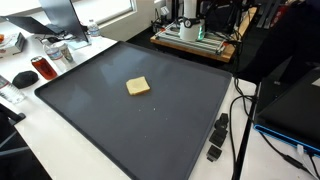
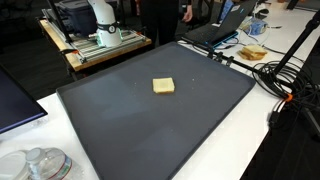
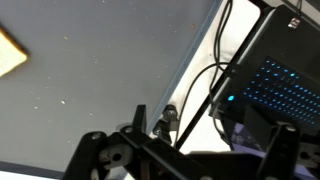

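Observation:
The laptop point(image 1: 288, 105) point(image 3: 275, 80) lies to the gripper's right in the wrist view, but the robot's gripper will shift its open fingers mostly back toward its own base, stay high, and close on something there.
A tan square slab point(image 1: 138, 87) point(image 2: 163, 86) lies flat near the middle of a dark grey mat point(image 1: 110, 115) point(image 2: 130, 125). In the wrist view the slab point(image 3: 8, 52) shows only as a corner at the left edge. My gripper point(image 3: 205, 128) appears in the wrist view, coming in from the bottom. It is open, its dark fingers point(image 3: 139, 112) stand wide apart and nothing is between them. It hangs well above the mat's edge, over cables and a black plug point(image 3: 165, 122), far from the slab. The first exterior view shows part of the gripper at the top edge, right of the white base.
The robot's white base point(image 1: 190, 18) point(image 2: 102, 18) stands behind the mat. A laptop point(image 1: 295, 100) point(image 2: 215, 30) point(image 3: 280, 80) and cables point(image 2: 275, 75) border one side, with a black adapter point(image 1: 217, 137). A red can point(image 1: 42, 68) and a mouse point(image 1: 22, 77) sit opposite.

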